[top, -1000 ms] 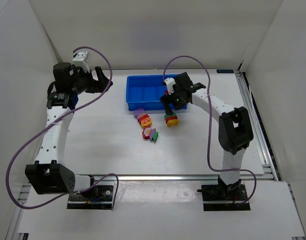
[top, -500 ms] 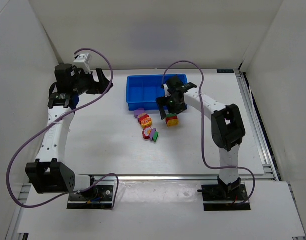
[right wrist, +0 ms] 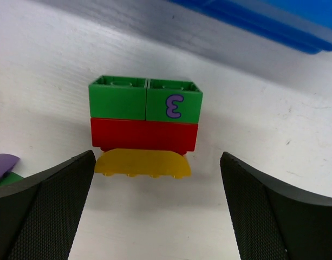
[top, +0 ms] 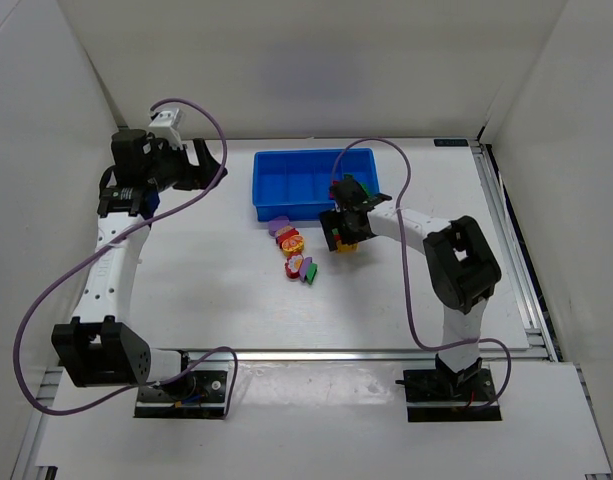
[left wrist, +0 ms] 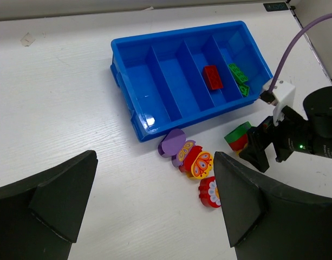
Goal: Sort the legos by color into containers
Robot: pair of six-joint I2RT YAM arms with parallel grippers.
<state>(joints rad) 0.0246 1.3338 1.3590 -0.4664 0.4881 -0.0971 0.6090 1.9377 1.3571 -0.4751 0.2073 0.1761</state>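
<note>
The stack is just outward of my right gripper's fingers, so my right gripper needs to move slightly outward toward the tray next and close on the green (right wrist: 145, 98) and red legos.
The blue tray (top: 286, 186) has four compartments; in the left wrist view a red brick (left wrist: 213, 76) lies in the third and green bricks (left wrist: 239, 78) in the fourth. A stack of green (right wrist: 145, 98), red (right wrist: 144, 135) and yellow (right wrist: 142, 163) legos stands on the table just in front of the tray (right wrist: 263, 21). My right gripper (right wrist: 155, 216) is open and low, its jaws either side of this stack (top: 347, 241), not touching it. A row of purple (left wrist: 172, 142), red-yellow (left wrist: 197, 161) and red (left wrist: 210, 192) rounded legos lies left of it. My left gripper (left wrist: 155, 168) is open and empty, high above the table.
The right arm's wrist (left wrist: 295, 141) sits at the right in the left wrist view. White walls enclose the table at back and sides. A purple lego edge (right wrist: 3, 161) shows at the left of the right wrist view.
My right gripper has moved from the tray's front edge down and forward to the green-red-yellow stack. The left arm has barely moved.
</note>
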